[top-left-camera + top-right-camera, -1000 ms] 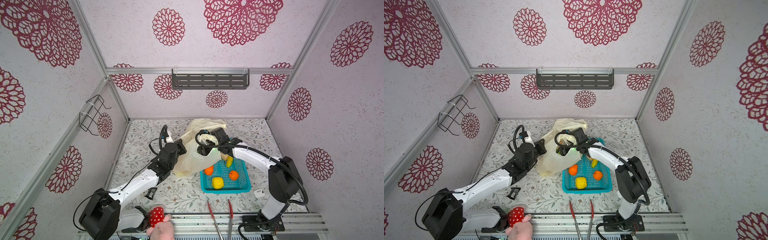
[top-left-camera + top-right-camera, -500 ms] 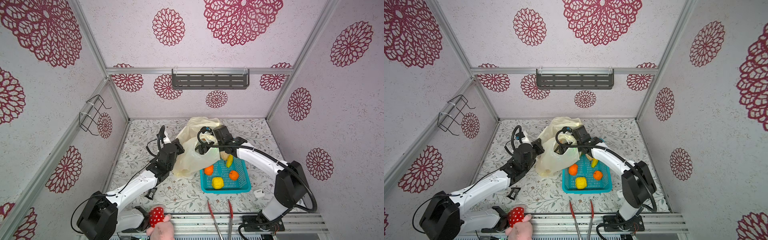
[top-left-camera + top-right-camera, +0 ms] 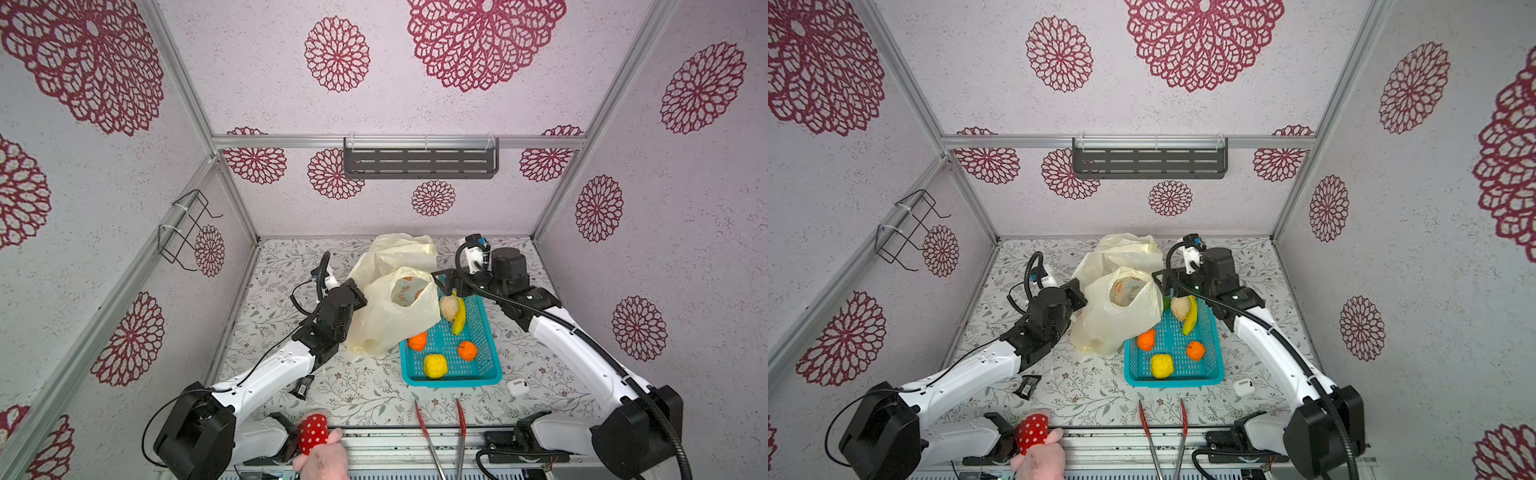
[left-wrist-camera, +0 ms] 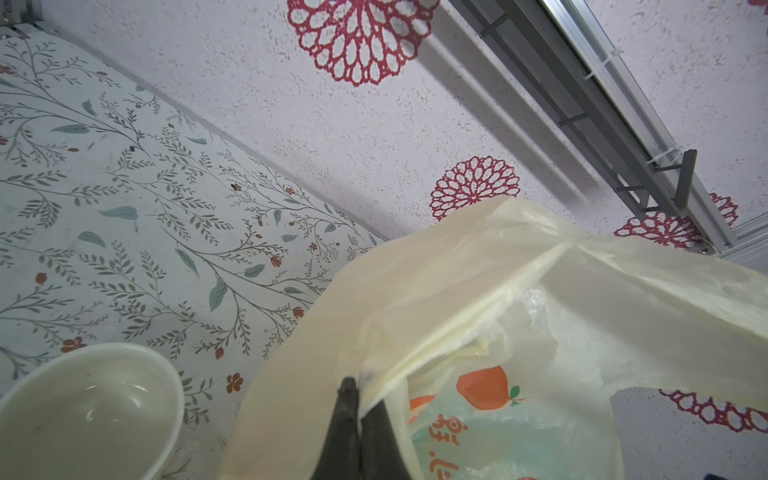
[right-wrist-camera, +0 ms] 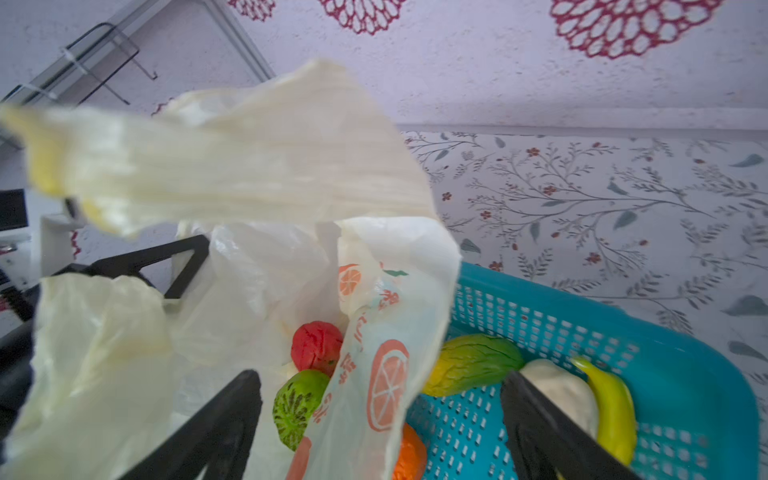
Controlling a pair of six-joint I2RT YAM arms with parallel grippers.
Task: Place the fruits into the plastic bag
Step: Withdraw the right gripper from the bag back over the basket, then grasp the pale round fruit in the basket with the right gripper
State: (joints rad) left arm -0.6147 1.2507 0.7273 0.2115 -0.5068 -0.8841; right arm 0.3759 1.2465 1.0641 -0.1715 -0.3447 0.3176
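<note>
My right gripper draws away from the bag's side and lowers, open, onto the beige knobbly piece [image 3: 449,307] next, since that lies below it in the basket [image 3: 453,381].
The pale-yellow plastic bag [image 3: 390,320] stands open left of the teal basket [image 3: 453,381]. My left gripper [image 4: 359,386] is shut on the bag's rim and holds the mouth up. Inside the bag lie a red apple [image 5: 316,345] and a green bumpy ball [image 5: 299,403]. My right gripper [image 5: 382,399] is open beside the mouth, with the bag's printed wall hanging loose between its fingers. The basket holds a beige knobbly piece [image 3: 449,307], a banana [image 3: 459,318], two oranges [image 3: 417,340] [image 3: 468,350], a lemon [image 3: 435,365] and a green-yellow ridged fruit [image 5: 473,365].
Red-handled tongs [image 3: 440,432] and a white earbud case [image 3: 516,386] lie near the front edge. A small black item [image 3: 302,386] sits by the left arm. A pink plush toy with red dotted cloth sits [image 3: 313,432] at the front. A white bowl [image 4: 83,415] shows in the left wrist view.
My right gripper has opened wider and drawn back to the right, from over the bag's mouth to its right side. The left gripper keeps its hold on the rim.
</note>
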